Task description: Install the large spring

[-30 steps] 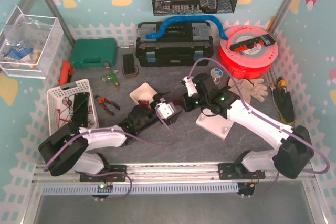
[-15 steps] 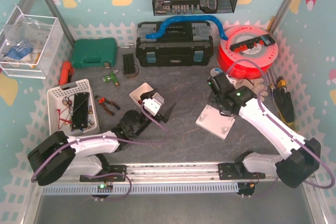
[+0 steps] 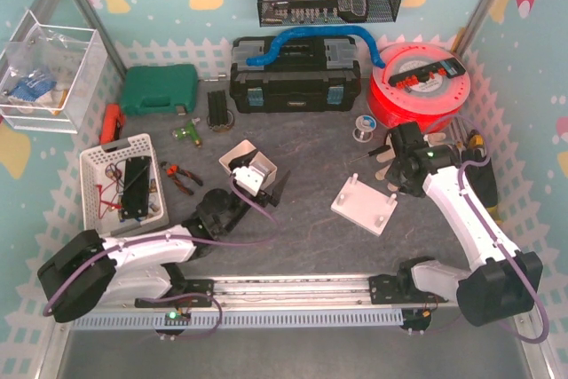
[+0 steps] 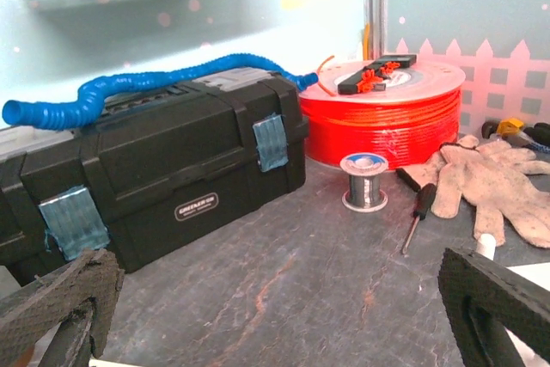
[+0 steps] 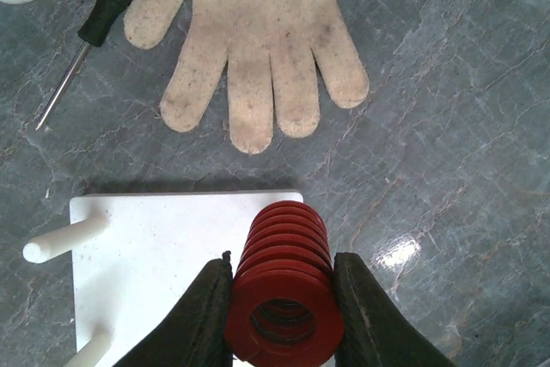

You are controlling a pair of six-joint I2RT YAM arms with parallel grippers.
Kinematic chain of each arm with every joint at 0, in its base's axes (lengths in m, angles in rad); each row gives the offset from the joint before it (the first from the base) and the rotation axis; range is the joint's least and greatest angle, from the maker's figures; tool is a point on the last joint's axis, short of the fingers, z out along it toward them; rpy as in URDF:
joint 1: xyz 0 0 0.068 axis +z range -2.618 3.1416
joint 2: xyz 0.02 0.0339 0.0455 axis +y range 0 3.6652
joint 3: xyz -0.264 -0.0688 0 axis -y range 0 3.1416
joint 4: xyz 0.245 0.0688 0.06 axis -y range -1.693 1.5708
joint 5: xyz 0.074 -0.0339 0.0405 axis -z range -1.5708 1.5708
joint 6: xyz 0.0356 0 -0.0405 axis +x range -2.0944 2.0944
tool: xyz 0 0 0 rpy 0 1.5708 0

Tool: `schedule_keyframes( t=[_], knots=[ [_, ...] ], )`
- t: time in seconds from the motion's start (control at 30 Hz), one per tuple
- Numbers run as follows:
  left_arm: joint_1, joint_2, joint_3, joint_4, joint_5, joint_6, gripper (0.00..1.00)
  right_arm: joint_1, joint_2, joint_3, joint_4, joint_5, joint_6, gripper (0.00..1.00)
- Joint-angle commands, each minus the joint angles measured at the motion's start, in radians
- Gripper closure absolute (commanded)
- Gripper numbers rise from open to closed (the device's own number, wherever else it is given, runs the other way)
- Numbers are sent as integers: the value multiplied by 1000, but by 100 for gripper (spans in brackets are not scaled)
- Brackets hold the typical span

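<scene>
My left gripper is above the small white tray point(image 3: 237, 153), but its open fingers face the toolbox. It will next tilt them downward and lower them into the tray.
My right gripper point(image 5: 284, 320) is shut on the large red spring point(image 5: 285, 277), gripping it by its sides with the coil's open end toward the camera. It hangs over the far right corner of the white base plate point(image 5: 155, 272), which has white pegs point(image 5: 60, 242) standing up at its left side. In the top view the right gripper point(image 3: 397, 182) is at the right end of the plate point(image 3: 359, 206); the spring is hidden there. My left gripper point(image 3: 271, 185) is wide open and empty left of the plate; its fingers point(image 4: 60, 307) frame bare table.
A white glove point(image 5: 249, 40), a screwdriver point(image 5: 103, 23) and a solder spool point(image 4: 365, 191) lie beyond the plate. A black toolbox point(image 3: 293, 77) and a red filament reel point(image 3: 417, 86) stand at the back. A small white tray point(image 3: 235, 155), pliers point(image 3: 177, 175) and a white basket point(image 3: 124, 179) are on the left.
My right arm has swung from the table's middle to the right end of the plate with the spring. My left arm has drawn back a little to the left and its gripper has stayed open.
</scene>
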Motion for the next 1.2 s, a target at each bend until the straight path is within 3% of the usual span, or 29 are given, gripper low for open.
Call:
schedule_keyframes(
  t=[0.0, 0.17, 0.9, 1.07, 1.17],
  knots=[
    [-8, -11, 24, -38, 4, -3, 1, -13, 4, -14, -6, -36, -1, 100],
    [-10, -4, 26, -42, 7, -3, 1, -14, 5, -63, 57, -111, -19, 100],
    [-13, -23, 8, -31, -5, 23, 1, -20, 77, -182, 174, -100, -4, 100],
    [-13, -16, 4, -19, -8, 26, 1, -22, 81, -225, 270, -124, -29, 70],
    [-13, -5, 2, -8, -30, 30, 1, -25, 85, -225, 280, -120, -32, 62]
  ],
)
